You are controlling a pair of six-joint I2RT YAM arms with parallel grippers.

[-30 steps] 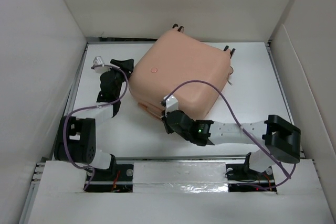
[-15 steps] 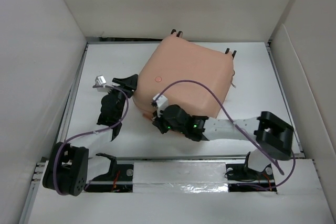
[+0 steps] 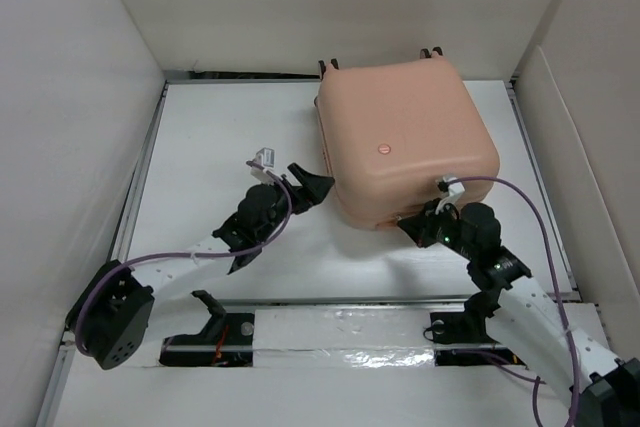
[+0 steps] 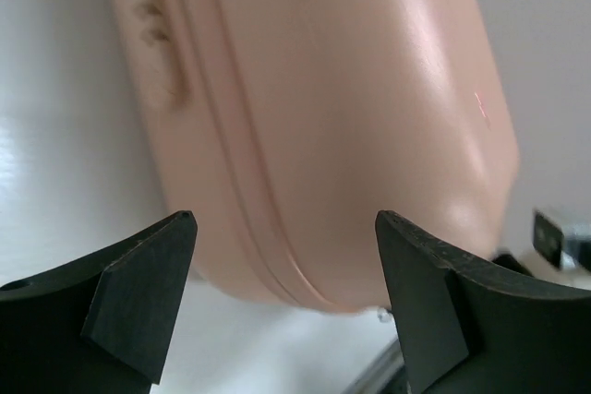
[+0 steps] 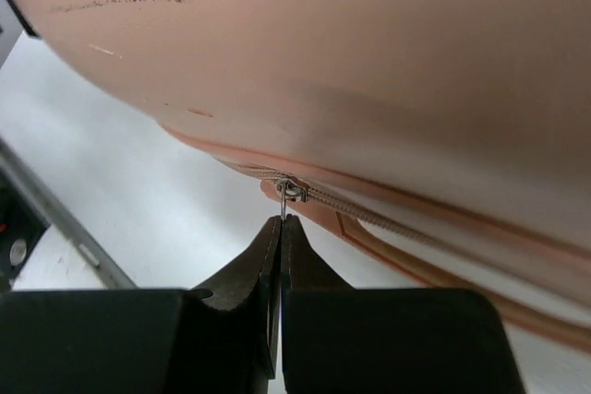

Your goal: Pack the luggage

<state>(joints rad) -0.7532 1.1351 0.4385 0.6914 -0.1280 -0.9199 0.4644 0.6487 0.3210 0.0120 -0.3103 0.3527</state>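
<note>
The caster wheel at its far corner point(image 3: 324, 67) juts past the luggage's shell. My left gripper will next move outward along the luggage's side, onto that wheel.
The salmon-pink case point(image 3: 405, 142) lies closed and flat on the white table, at the back right, wheels toward the far wall. Its round button mark point(image 3: 381, 148) faces up. My right gripper point(image 5: 281, 220) is shut on the metal zipper pull point(image 5: 283, 200) at the case's near edge, where the slider point(image 5: 293, 190) sits on the zipper seam. In the top view the right gripper point(image 3: 418, 228) is at the middle of the case's near edge. My left gripper point(image 3: 308, 187) is open and empty, just left of the case's near left corner point(image 4: 314, 136).
White walls enclose the table on three sides. The bare white tabletop point(image 3: 220, 137) lies left of the case. A metal rail point(image 3: 340, 319) with the arm bases runs along the near edge.
The case has swung and slid right toward the back right corner. My right gripper moved right along with the case, staying at the zipper pull on its near side. My left arm reached right toward the case.
</note>
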